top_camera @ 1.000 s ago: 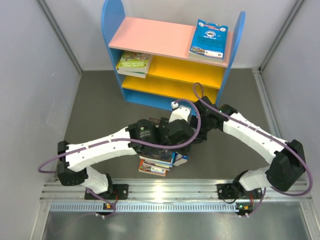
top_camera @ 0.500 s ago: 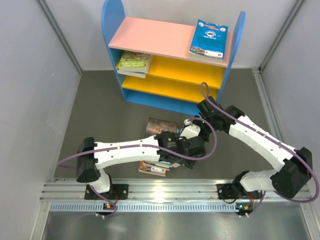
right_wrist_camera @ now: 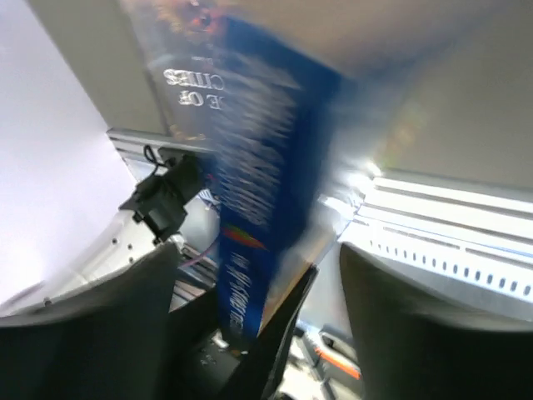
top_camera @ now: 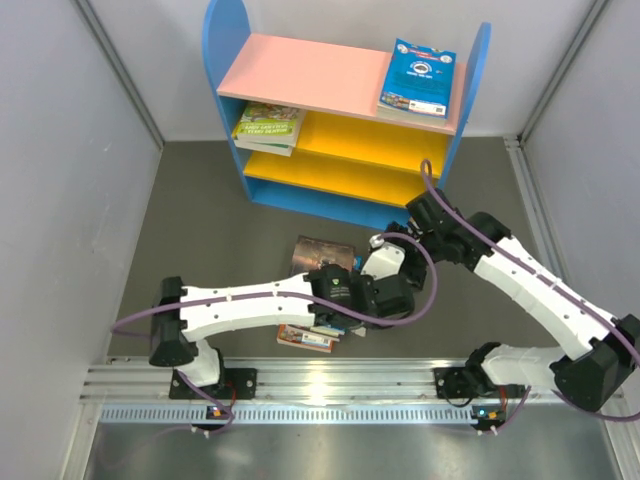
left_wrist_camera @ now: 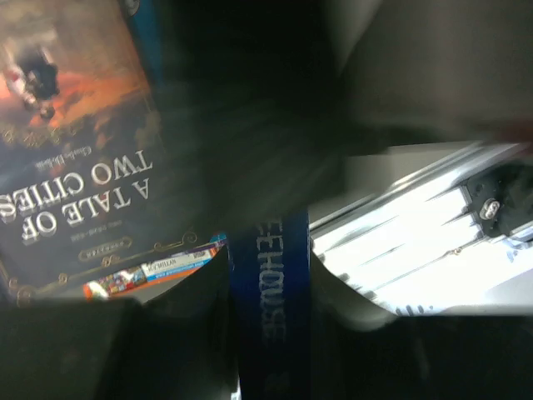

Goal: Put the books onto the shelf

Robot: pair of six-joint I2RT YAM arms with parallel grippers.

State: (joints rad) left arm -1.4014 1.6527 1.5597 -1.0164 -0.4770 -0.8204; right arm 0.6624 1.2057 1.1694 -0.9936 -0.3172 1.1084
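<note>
The pink board's empty end (top_camera: 268,72) lies outward and to the left of my left gripper in the top view, so I need to raise the gripper outward and let go of the blue book's spine over that end.
A blue book (left_wrist_camera: 268,308) stands on edge between both grippers, beside the floor pile. My left gripper (left_wrist_camera: 268,337) is shut on its spine, and both fingers (left_wrist_camera: 187,333) press against it. In the right wrist view the same blue book (right_wrist_camera: 258,192) sits between the jaws of my right gripper (right_wrist_camera: 266,329), which is open; its right finger (right_wrist_camera: 416,325) is clear of the cover. "A Tale of Two Cities" (top_camera: 321,252) lies flat on the floor. The shelf (top_camera: 300,75) holds another blue book (top_camera: 418,78) and a green-yellow book (top_camera: 268,128).
A short pile of books (top_camera: 304,338) lies on the floor under my left forearm. Both grippers (top_camera: 386,280) meet just right of it. The aluminium rail (top_camera: 350,385) runs along the near edge. Grey walls close both sides.
My left gripper has swung right and closed on the blue book's spine. The right jaws have widened around the book, and the right arm has pulled back toward the right.
</note>
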